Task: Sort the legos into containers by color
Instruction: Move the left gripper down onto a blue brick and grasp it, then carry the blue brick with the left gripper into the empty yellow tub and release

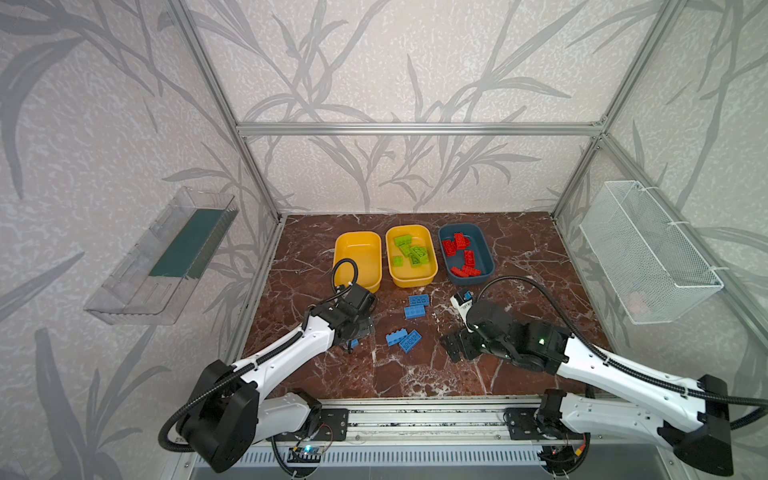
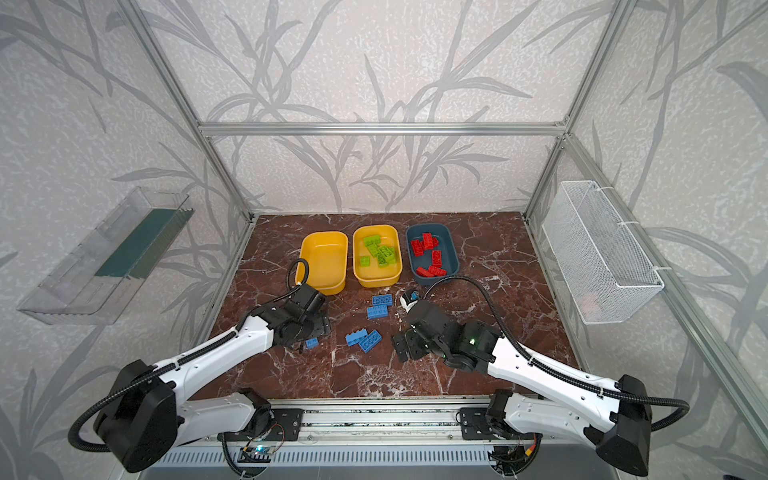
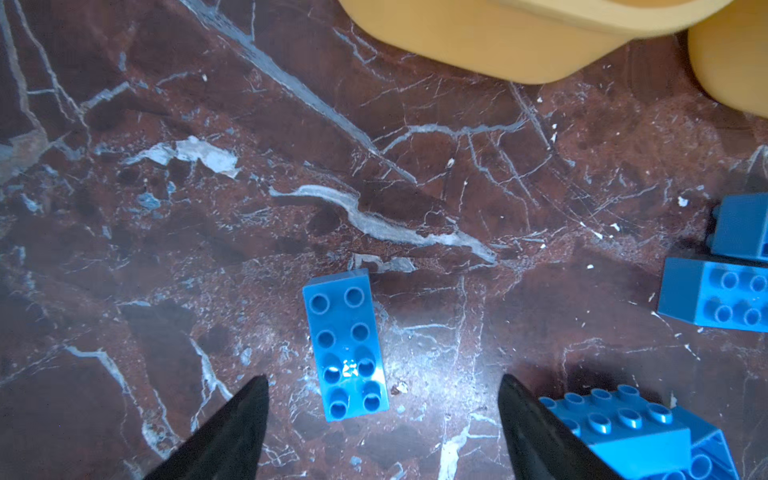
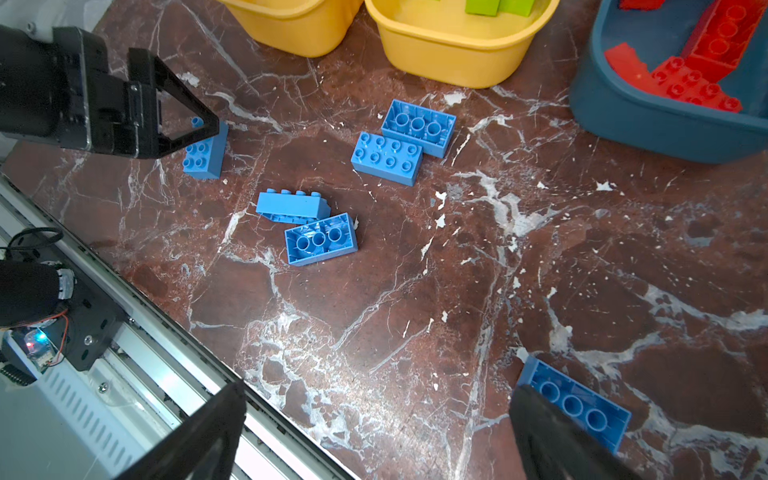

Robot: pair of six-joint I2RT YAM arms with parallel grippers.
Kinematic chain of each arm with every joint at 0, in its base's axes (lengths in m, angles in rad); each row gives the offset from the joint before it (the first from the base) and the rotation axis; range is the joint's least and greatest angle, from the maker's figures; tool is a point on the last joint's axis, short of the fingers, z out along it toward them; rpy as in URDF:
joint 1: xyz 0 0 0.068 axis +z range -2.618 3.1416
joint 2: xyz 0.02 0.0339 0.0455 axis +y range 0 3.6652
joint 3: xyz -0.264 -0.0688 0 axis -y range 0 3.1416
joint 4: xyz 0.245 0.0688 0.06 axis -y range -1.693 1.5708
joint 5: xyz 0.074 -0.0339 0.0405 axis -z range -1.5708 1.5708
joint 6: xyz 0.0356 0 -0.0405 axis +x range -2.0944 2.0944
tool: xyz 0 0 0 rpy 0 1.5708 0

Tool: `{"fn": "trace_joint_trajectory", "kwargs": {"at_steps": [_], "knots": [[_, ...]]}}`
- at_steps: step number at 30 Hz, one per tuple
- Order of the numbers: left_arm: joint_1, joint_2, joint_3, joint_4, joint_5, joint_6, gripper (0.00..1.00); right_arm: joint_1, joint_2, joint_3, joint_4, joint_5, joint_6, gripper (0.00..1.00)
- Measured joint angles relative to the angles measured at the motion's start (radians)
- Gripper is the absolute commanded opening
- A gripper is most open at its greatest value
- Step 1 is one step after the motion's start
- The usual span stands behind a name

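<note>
My left gripper is above the single blue brick (image 2: 311, 342) (image 3: 345, 345), and its open fingers are not yet around the brick's long sides. It will move down onto the brick next.
Three containers stand in a row at the back: an empty yellow tub (image 1: 357, 259), a yellow tub (image 1: 430, 270) holding several green legos (image 1: 411, 251), and a teal tub (image 1: 484, 259) holding several red legos (image 1: 459, 249). Blue legos lie loose on the marble in two pairs (image 1: 417, 305) (image 1: 403, 340). My left gripper (image 3: 383, 378) hangs open over a single blue brick (image 3: 345, 345), studs up, its near end between the fingertips. My right gripper (image 4: 379, 386) is open over bare marble, with another blue brick (image 4: 577, 403) just beside one finger.
A clear plastic tray (image 1: 162, 257) hangs on the left wall and a white wire basket (image 1: 648, 257) on the right wall. An aluminium rail (image 1: 415, 419) runs along the table's front edge. Two blue bricks (image 3: 623, 428) lie close outside one left finger.
</note>
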Motion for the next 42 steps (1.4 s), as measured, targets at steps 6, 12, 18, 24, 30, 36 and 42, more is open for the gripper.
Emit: {"fn": "trace_joint_trajectory", "kwargs": {"at_steps": [6,12,18,24,30,36,42], "knots": [[0.000,0.060,-0.018,0.039,-0.009,-0.016,0.85,0.063,0.003,0.025,-0.023,0.048,0.029,0.99],[0.000,0.103,-0.059,0.070,-0.023,-0.035,0.80,0.080,-0.007,0.036,-0.053,0.083,0.051,0.99],[0.003,0.143,-0.077,0.102,-0.027,-0.041,0.52,0.083,-0.018,0.036,-0.063,0.092,0.055,0.99],[0.007,0.169,-0.074,0.136,-0.035,-0.033,0.15,0.085,-0.023,0.036,-0.065,0.100,0.055,0.99],[0.005,0.170,-0.048,0.082,-0.039,-0.023,0.10,0.087,-0.047,0.036,-0.066,0.109,0.058,0.99],[0.003,0.090,0.116,-0.069,-0.098,0.027,0.12,0.087,-0.061,0.014,-0.066,0.117,0.072,0.99],[0.026,0.142,0.369,-0.093,-0.167,0.108,0.13,0.087,-0.071,0.009,-0.066,0.137,0.066,0.99]]}}
